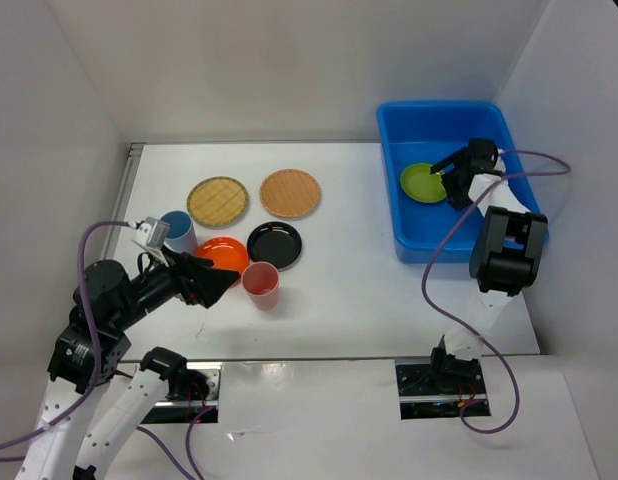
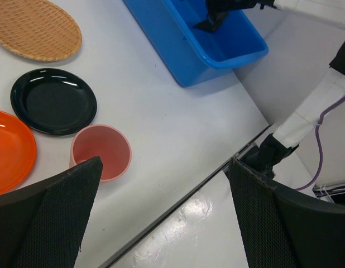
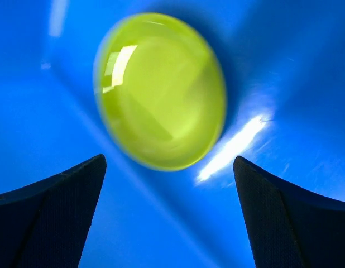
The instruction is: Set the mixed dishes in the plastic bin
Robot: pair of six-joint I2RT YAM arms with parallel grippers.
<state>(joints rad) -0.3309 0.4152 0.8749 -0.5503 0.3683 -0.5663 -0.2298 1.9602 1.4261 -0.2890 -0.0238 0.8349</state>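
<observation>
The robot's right gripper next needs to lift over the bin's side and come down onto the closer woven plate's bin-side rim [image 1: 314,206], since that is to the gripper's left in the top view.
The lime green plate [image 1: 422,182] lies inside the blue plastic bin [image 1: 486,118]; in the right wrist view the plate [image 3: 161,89] is blurred, just beyond my open, empty right gripper [image 3: 168,215], which hangs inside the bin [image 1: 454,180]. On the table lie two tan woven plates [image 1: 218,201] [image 1: 290,193], a black plate [image 1: 274,244], an orange plate [image 1: 224,255], a pink cup [image 1: 261,285] and a blue cup [image 1: 179,231]. My left gripper [image 1: 217,284] is open and empty, just left of the pink cup [image 2: 101,152].
White walls enclose the table on the left, back and right. The table's front edge [image 2: 178,204] runs just below the pink cup. The right arm's cable [image 1: 439,250] hangs over the bin's near wall.
</observation>
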